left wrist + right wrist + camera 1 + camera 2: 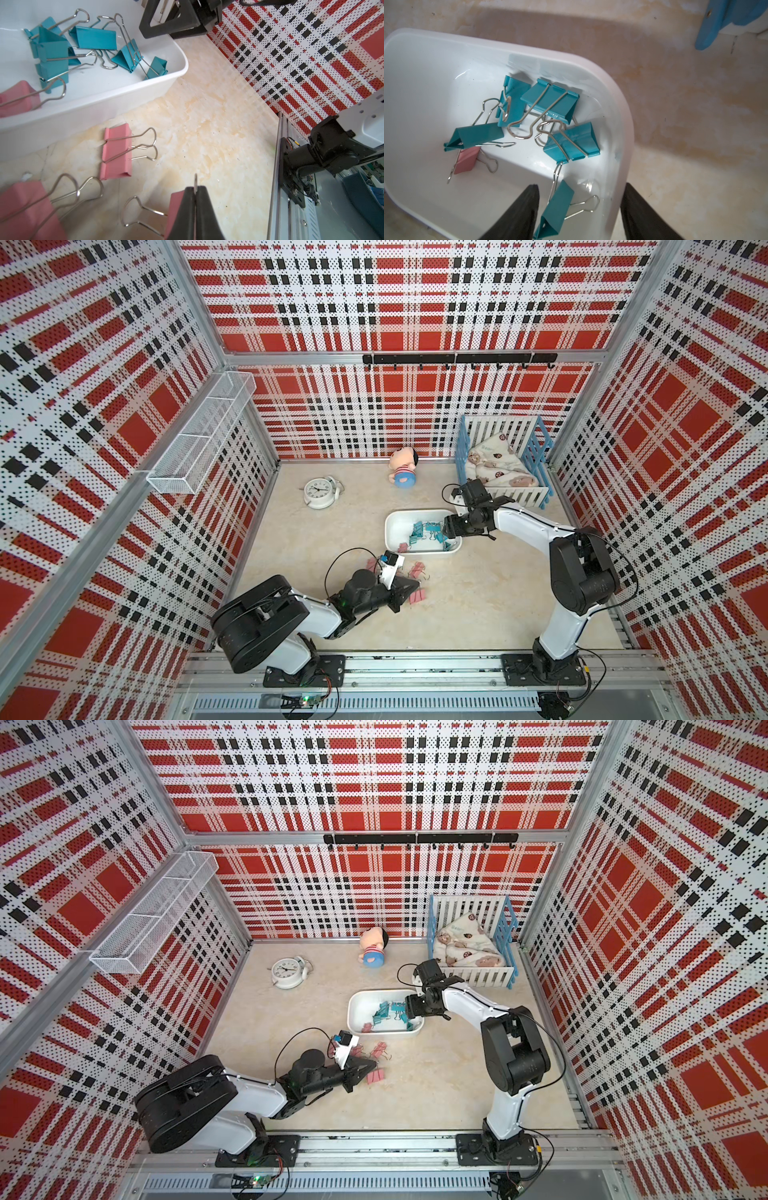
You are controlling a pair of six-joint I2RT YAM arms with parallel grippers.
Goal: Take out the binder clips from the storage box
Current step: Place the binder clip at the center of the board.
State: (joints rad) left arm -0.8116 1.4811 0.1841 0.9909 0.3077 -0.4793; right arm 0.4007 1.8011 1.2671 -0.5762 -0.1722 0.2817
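Observation:
The clip in my left gripper will next go down onto the bare tabletop just below it, clear of the other pink clips. Then my left gripper will let go of the wire handle.
The white storage box (390, 526) (353, 1011) sits mid-table. Several teal binder clips (424, 533) (93, 38) (550, 101) and one pink clip (466, 160) (18, 97) lie in it. More pink clips (417, 572) (117, 152) lie on the table in front of the box. My left gripper (414, 584) (195, 190) is shut on the wire handle of a pink clip (176, 207), low over the table. My right gripper (446, 533) (581, 187) is open and straddles the box's right wall (623, 128). One finger is inside, and a teal clip (558, 207) lies between the fingers.
A white alarm clock (319, 491) lies at the back left and a doll (403, 472) at the back wall. The blue-and-white toy crib (505, 464) stands close behind my right wrist. A wire-mesh basket (199, 439) hangs on the left wall.

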